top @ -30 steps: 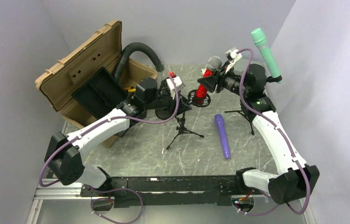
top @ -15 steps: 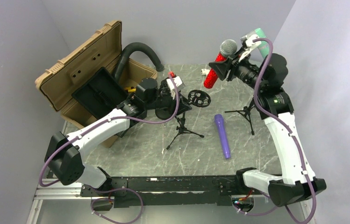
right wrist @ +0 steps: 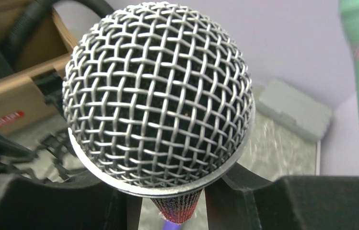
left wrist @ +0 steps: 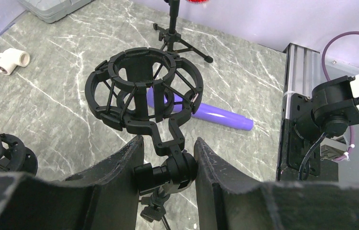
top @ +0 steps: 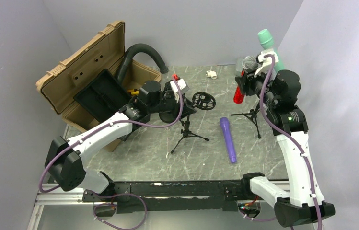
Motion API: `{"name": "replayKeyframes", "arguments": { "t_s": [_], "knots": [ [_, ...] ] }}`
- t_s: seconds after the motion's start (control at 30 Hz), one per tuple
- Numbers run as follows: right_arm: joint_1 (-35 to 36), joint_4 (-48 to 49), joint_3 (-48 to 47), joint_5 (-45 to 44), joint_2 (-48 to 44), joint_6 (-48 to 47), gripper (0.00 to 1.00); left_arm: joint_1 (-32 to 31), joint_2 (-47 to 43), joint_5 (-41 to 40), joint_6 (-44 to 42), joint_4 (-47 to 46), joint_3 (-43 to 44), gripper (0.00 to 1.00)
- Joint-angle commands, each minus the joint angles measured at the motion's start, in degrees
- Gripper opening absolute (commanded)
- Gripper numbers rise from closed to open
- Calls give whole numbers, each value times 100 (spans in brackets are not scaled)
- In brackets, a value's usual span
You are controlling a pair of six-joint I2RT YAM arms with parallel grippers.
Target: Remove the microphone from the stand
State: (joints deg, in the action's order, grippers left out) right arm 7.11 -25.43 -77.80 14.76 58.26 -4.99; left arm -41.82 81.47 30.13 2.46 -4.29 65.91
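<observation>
My right gripper moves back and down next, tilts the red microphone (top: 239, 91) flat on the bare spot of the tabletop (top: 243, 142) beside the purple microphone and releases it, since that spot is bare.
The red glitter microphone (top: 239, 91) with a silver mesh head (right wrist: 158, 96) is held in the air by my right gripper (top: 245, 82), shut on its body, at the right back of the table, well clear of the stand. The black tripod stand (top: 187, 132) with its empty shock-mount ring (top: 203, 100) stands mid-table. My left gripper (left wrist: 167, 165) is shut on the stand's ball joint (left wrist: 179, 167) just below the empty ring (left wrist: 144, 88).
A purple microphone (top: 228, 139) lies on the table, also in the left wrist view (left wrist: 211, 114). A second tripod stand (top: 253, 115) holds a green microphone (top: 272, 50) at right. An open tan case (top: 91, 72) with a black hose (top: 139, 51) sits back left. A white pipe elbow (top: 210, 74) lies at the back.
My right gripper lifted the red microphone out of the shock-mount ring and carried it right, then lower toward the second stand. The left gripper and stand have not moved.
</observation>
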Motion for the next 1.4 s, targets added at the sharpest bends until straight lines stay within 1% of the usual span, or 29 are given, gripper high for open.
{"name": "replayKeyframes", "arguments": {
  "t_s": [0.0, 0.2, 0.33, 0.4, 0.6, 0.73, 0.77, 0.97, 1.23, 1.37],
  "knots": [
    [-219, -354, 618, -430, -178, -265, 0, 10, -220, -95, -176, -87, -66, 0],
    [-375, -460, 1613, -405, -8, -280, 0, 13, -259, -114, -176, -110, -106, 0],
    [-384, -597, 2114, -471, 376, -363, 0, 10, -284, -118, -176, -145, -161, 0],
    [-401, -652, 2269, -597, 586, -426, 0, 6, -300, -119, -372, -165, -191, 0],
    [-530, -1019, 2197, -833, 1228, -599, 0, 16, -348, -115, -408, -168, -202, 0],
    [-684, -1173, 2191, -745, 1625, -705, 0, 15, -405, -112, -430, -183, -235, 0],
    [-844, -1189, 2212, -725, 1702, -729, 0, 16, -418, -120, -425, -190, -251, 0],
    [-1203, -1081, 2375, -691, 2152, -951, 0, 10, -465, -105, -439, -210, -266, 0],
    [-1254, -952, 2436, -593, 2836, -1030, 0, 9, -422, -62, -413, -194, -226, 0],
    [-1256, -881, 2410, -528, 3212, -1023, 4, 13, -421, -65, -412, -199, -228, 0]
  ]
}}
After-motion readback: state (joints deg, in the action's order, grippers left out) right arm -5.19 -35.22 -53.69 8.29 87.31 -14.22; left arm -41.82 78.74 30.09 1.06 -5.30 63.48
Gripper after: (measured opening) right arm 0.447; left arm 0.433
